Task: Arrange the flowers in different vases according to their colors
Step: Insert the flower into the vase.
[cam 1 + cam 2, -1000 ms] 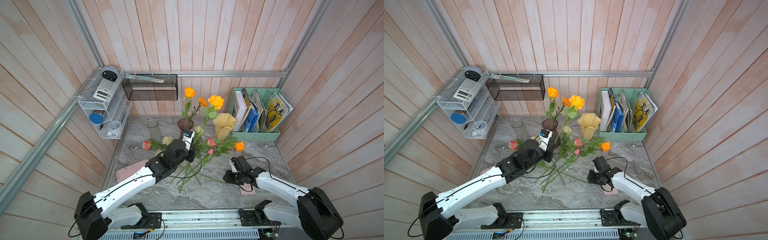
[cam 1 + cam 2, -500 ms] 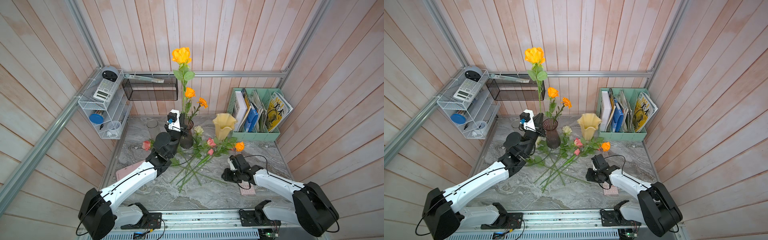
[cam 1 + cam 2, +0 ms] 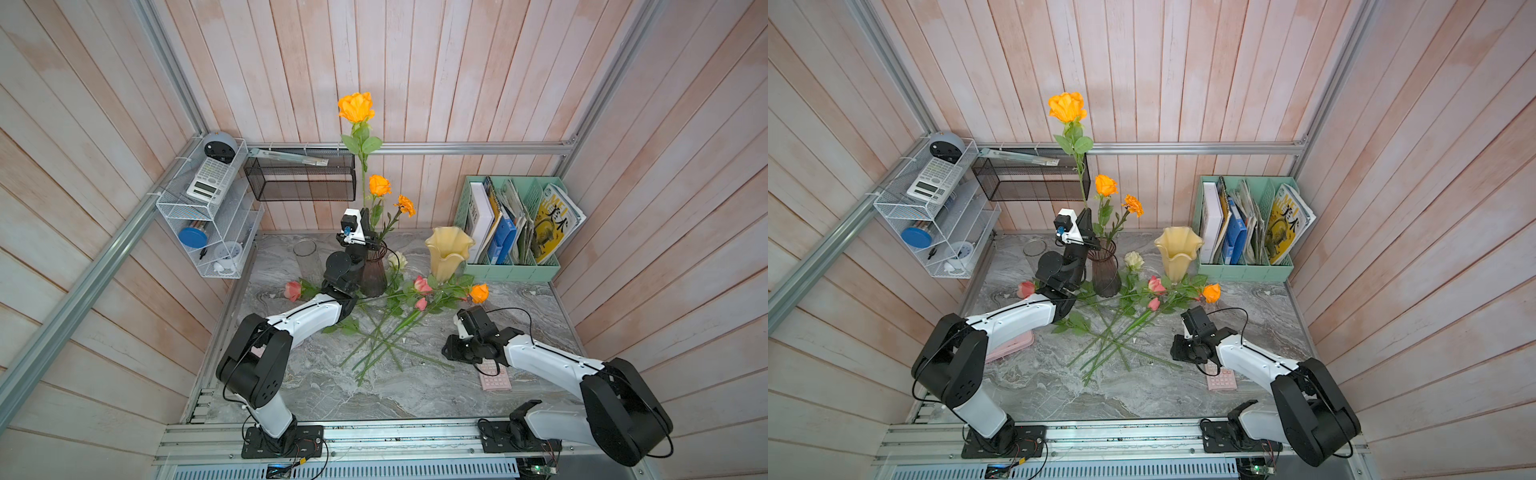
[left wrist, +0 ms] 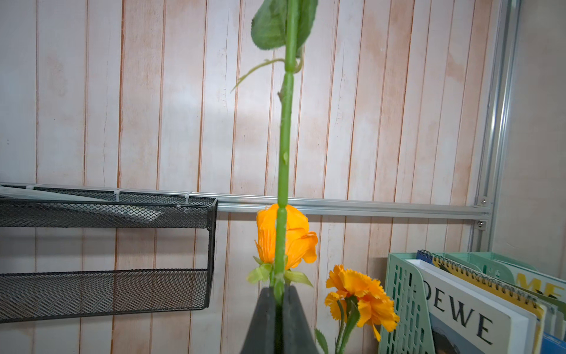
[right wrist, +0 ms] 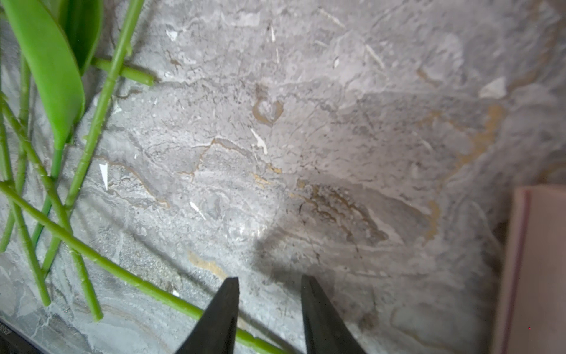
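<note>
My left gripper holds the orange rose (image 3: pixel 1067 107) and will next lower it toward the opening of the dark purple vase (image 3: pixel 1104 247) below, then release its stem beside the matching flowers.
My left gripper (image 3: pixel 365 218) (image 4: pixel 278 289) is shut on the green stem of a tall orange rose (image 3: pixel 356 107) (image 3: pixel 1067 107). It holds the rose upright just above the dark purple vase (image 3: pixel 373 274), which has two orange flowers (image 3: pixel 380 185) in it. The stem's lower end is hidden. The clear cylinder vase (image 3: pixel 306 257) and the pale yellow vase (image 3: pixel 448 253) have no flowers in them. Pink (image 3: pixel 422 285), cream (image 3: pixel 397 259) and orange (image 3: pixel 478 293) flowers lie crossed on the table. My right gripper (image 3: pixel 449 353) (image 5: pixel 269 280) hangs open, low over the marble, beside the stem ends (image 5: pixel 92 257).
A mint-green file holder (image 3: pixel 511 266) stands at the back right. A pink calculator (image 3: pixel 494 378) lies under the right arm, and a pink flat object (image 3: pixel 1013 347) lies by the left arm. A black mesh shelf (image 3: pixel 299 183) and a white wire rack (image 3: pixel 208 216) hang on the walls.
The left arm lifted the orange rose off the flower pile and swung it upright over the purple vase. The right arm has barely moved.
</note>
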